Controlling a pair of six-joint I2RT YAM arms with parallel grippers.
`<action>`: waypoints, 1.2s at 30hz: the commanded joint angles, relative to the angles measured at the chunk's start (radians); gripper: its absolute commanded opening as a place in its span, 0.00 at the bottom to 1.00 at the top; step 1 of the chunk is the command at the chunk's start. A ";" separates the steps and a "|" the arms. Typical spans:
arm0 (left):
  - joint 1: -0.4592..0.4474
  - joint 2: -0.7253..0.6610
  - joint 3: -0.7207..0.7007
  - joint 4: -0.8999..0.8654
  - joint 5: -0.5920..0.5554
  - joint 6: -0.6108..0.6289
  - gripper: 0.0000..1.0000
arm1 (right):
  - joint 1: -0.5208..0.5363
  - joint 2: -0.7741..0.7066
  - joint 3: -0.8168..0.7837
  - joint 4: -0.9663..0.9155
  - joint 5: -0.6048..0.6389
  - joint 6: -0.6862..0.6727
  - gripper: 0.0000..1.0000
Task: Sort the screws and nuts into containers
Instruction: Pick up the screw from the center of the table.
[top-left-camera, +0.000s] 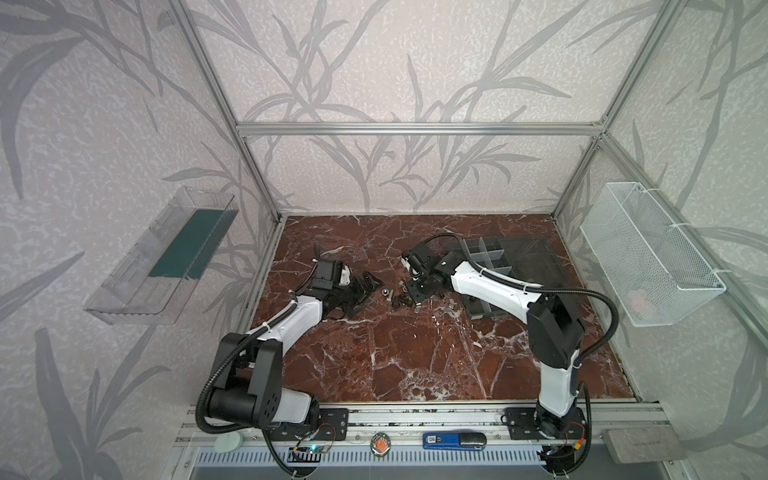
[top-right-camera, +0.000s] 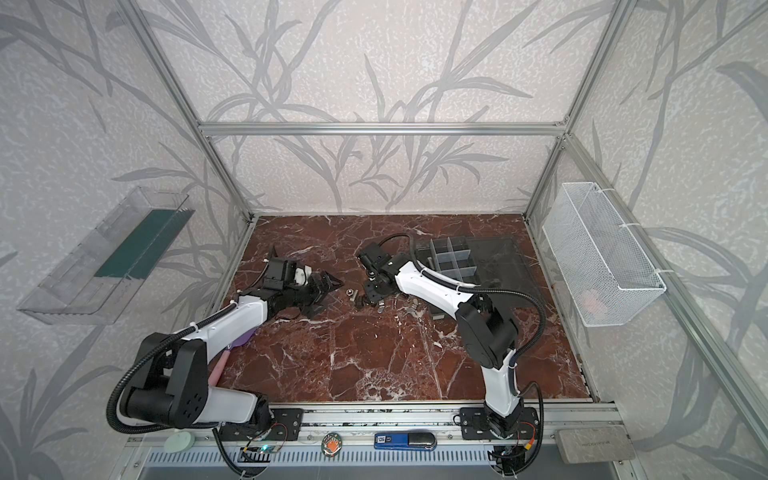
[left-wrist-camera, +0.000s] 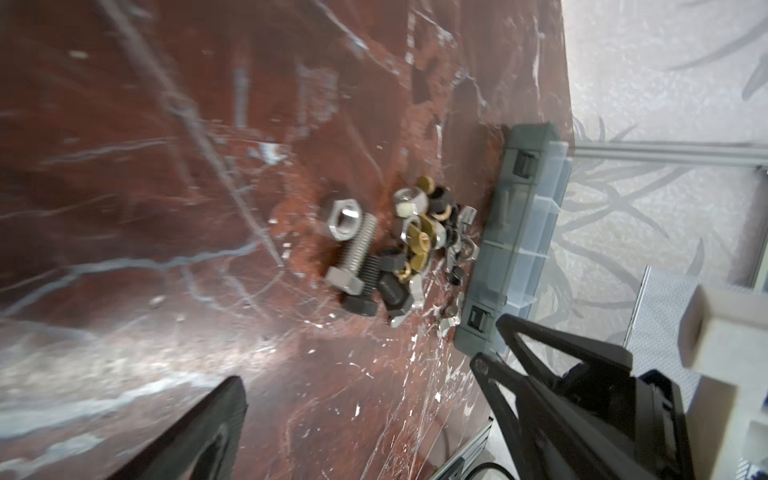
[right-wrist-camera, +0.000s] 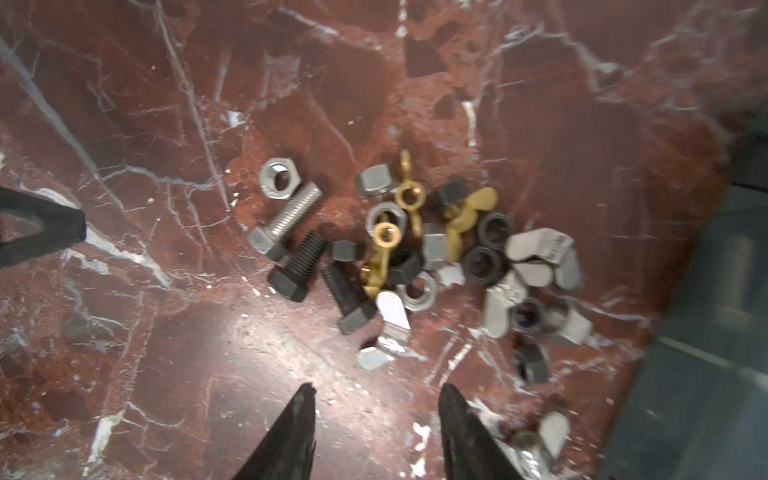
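Next, my right gripper moves down toward the left gripper and onto that bolt's head, since the black bolt beside the silver bolt lies at the heap's edge.
The screws and nuts lie in a loose heap on the red marble table, seen in both top views. The right wrist view shows a silver bolt, black bolts, brass wing nuts and silver wing nuts. My right gripper hovers over the heap's near side, open, with bare marble between its fingers. My left gripper stands wide open and empty just left of the heap. The containers, a dark grey organizer box, lie right of the heap with the lid folded flat.
A white wire-mesh basket hangs on the right wall. On the left wall hangs a clear bin with a green strip. Aluminium frame posts edge the table. The right arm crosses over the organizer's near end.
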 joint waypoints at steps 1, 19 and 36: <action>0.039 -0.048 -0.038 0.051 0.067 -0.046 0.99 | 0.031 0.057 0.055 -0.007 -0.031 0.035 0.50; 0.065 -0.046 -0.054 0.077 0.108 -0.047 0.99 | 0.075 0.275 0.204 -0.036 -0.063 0.055 0.48; 0.064 -0.060 -0.039 0.068 0.097 -0.031 0.99 | 0.078 0.274 0.247 -0.110 -0.006 0.037 0.21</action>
